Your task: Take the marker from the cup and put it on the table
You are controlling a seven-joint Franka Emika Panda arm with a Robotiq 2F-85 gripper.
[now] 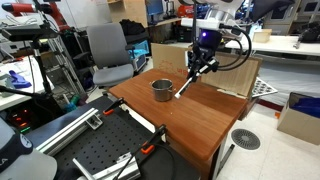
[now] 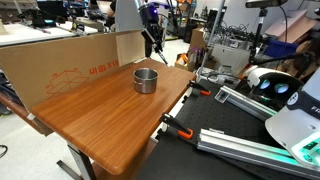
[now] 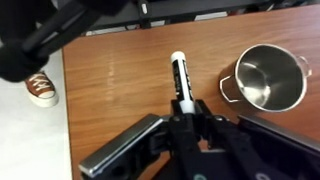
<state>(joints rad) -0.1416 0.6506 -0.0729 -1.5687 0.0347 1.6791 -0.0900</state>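
Note:
I should next lower my gripper away from the cup and let go of the marker on the bare wood, as this clear spot is below my gripper, farther from the cup.
My gripper is shut on the marker, a black stick with a whitish end. The marker hangs tilted, its free end pointing down close to the wood table, just beside the metal cup. In the wrist view the marker sticks out from the jaws over the table, with the empty cup to its right. In an exterior view the gripper is behind the cup at the table's far end. I cannot tell whether the marker touches the table.
A cardboard wall stands along one table edge and shows in an exterior view too. A black perforated plate with clamps adjoins the table. A grey chair stands behind. A shoe shows beside the table.

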